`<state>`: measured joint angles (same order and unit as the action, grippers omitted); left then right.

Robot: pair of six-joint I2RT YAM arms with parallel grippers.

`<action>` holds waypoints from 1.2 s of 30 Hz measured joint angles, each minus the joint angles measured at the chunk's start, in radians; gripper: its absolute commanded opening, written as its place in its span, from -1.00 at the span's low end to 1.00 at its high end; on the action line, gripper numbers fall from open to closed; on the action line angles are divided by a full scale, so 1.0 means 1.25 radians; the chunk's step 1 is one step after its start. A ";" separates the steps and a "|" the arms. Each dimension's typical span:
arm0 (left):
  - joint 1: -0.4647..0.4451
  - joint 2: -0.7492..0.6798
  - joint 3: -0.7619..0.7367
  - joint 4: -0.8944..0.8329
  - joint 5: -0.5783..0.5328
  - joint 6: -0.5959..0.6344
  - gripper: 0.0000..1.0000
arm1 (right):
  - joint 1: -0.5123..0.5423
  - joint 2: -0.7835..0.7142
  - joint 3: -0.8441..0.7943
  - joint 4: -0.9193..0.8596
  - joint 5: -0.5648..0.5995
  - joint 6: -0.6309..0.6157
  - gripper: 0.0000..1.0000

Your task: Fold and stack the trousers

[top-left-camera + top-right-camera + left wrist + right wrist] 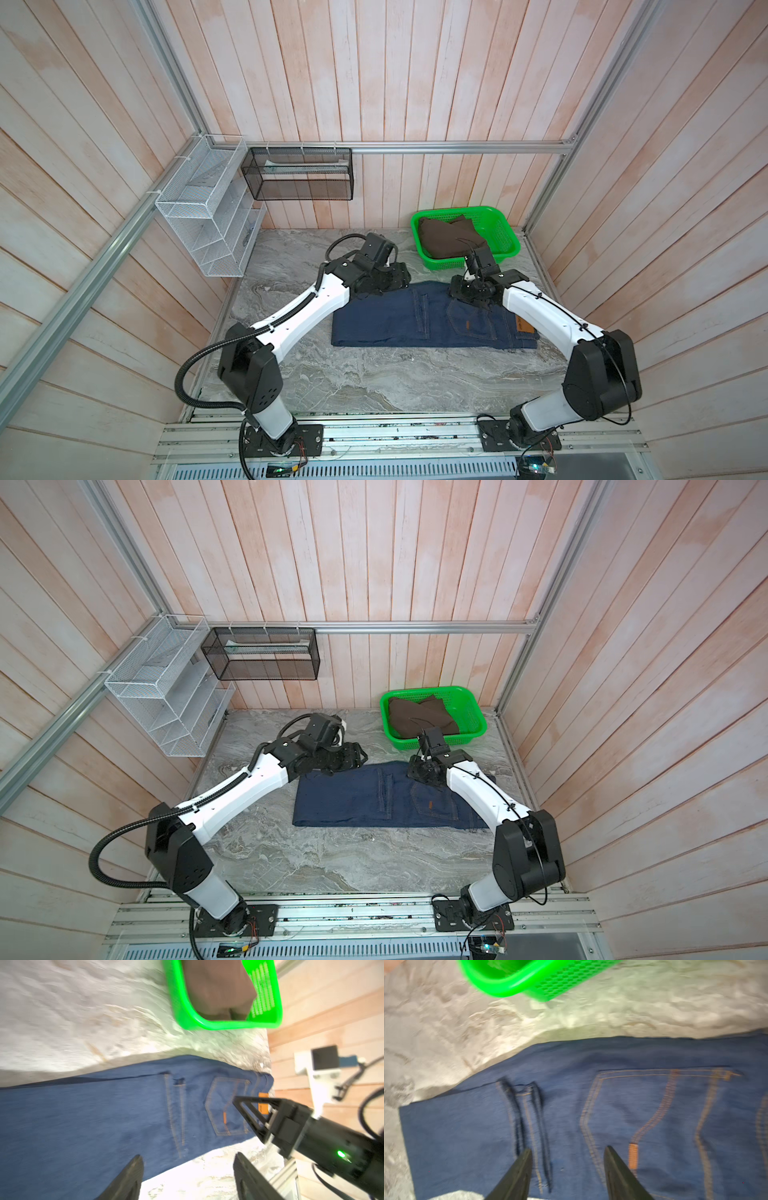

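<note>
My left gripper is to go down, away from the basket, onto the trousers' end edge [334, 321] opposite the pocket, because that fold is below my gripper and farther from the basket.
The trousers [415, 324] [365, 804] lie folded flat on the marble table, a dark blue rectangle with orange stitching, back pocket and tan patch toward the right. My left gripper [403, 275] [358, 756] hovers high above their middle. In the left wrist view it [188, 1159] is open, with only table and the denim edge [104, 1115] between its fingers. My right gripper [463, 293] [417, 773] hangs over the pocket end. In the right wrist view it [568, 1151] is open just above the denim [633, 1105], holding nothing.
A green basket [509, 235] [478, 717] [207, 1024] [500, 991] with a folded brown garment [444, 237] [419, 717] stands at the back right, just behind the trousers. A white wire rack [203, 208] and a black mesh rack [299, 174] hang on the back-left walls.
</note>
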<state>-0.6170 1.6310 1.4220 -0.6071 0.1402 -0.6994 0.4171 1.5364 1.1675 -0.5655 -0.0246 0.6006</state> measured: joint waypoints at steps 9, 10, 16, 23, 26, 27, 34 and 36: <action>0.151 -0.036 -0.294 0.015 0.045 0.015 0.54 | 0.123 0.131 0.030 0.019 -0.025 0.032 0.05; 0.167 -0.049 -0.304 0.013 0.051 0.024 0.55 | 0.125 0.136 0.025 0.021 -0.026 0.035 0.05; 0.255 -0.106 -0.314 -0.002 0.067 0.098 0.60 | 0.125 0.140 -0.010 0.040 -0.021 0.044 0.04; 0.328 -0.078 -0.327 -0.005 0.128 0.188 0.61 | 0.121 0.173 -0.035 0.061 -0.020 0.043 0.03; 0.355 -0.039 -0.327 -0.003 0.161 0.216 0.60 | 0.118 0.182 -0.044 0.064 -0.020 0.043 0.03; 0.360 -0.028 -0.327 -0.002 0.170 0.223 0.60 | 0.117 0.182 -0.047 0.065 -0.020 0.043 0.03; 0.380 0.054 -0.327 0.020 0.251 0.260 0.57 | 0.114 0.188 -0.060 0.084 -0.021 0.043 -0.01; 0.380 0.068 -0.327 0.025 0.274 0.268 0.55 | 0.114 0.192 -0.060 0.087 -0.024 0.044 -0.02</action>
<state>-0.1421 1.7161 1.0130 -0.5762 0.4831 -0.3645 0.5591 1.7767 1.0920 -0.4568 -0.0547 0.6556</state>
